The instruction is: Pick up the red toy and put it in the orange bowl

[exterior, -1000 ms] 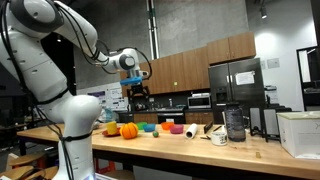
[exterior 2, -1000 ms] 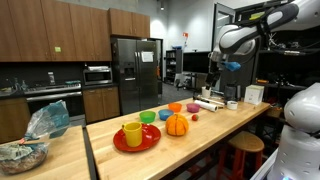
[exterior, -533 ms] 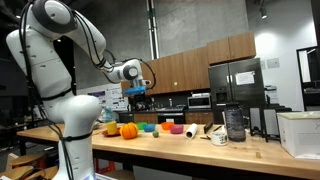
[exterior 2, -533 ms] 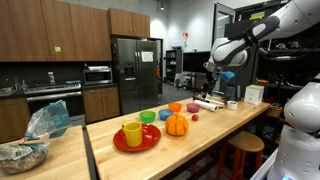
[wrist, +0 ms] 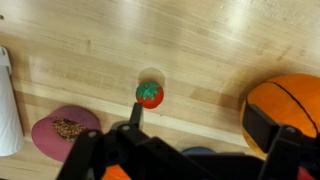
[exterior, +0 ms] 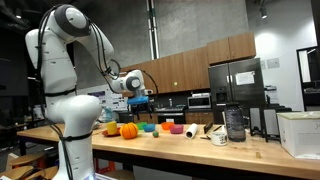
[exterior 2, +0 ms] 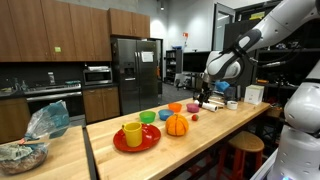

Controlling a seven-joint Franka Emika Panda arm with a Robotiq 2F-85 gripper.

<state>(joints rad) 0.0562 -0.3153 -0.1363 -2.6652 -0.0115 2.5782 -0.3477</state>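
Observation:
The toy is below my gripper and to its left in the wrist view. I will next move my gripper away from the pumpkin and go down around the red toy (wrist: 149,94).
The red toy (wrist: 149,94), small and round with a green top, lies on the wooden counter (wrist: 200,40); in an exterior view it is a small red spot (exterior 2: 195,117). My gripper (wrist: 198,120) is open and empty, hanging above the counter, with the toy just beyond its left finger. It shows in both exterior views (exterior: 140,104) (exterior 2: 203,98). The orange bowl (exterior 2: 175,108) stands in a row of bowls behind an orange pumpkin (exterior 2: 177,124).
The pumpkin (wrist: 290,100) is close beside the right finger. A pink bowl (wrist: 62,130) and a white roll (wrist: 8,100) lie to the left. A red plate with a yellow cup (exterior 2: 135,135), green (exterior 2: 148,117) and blue (exterior 2: 165,114) bowls stand further along.
The arm has come down and the gripper has lowered towards the counter over the toy. The objects on the counter have not moved.

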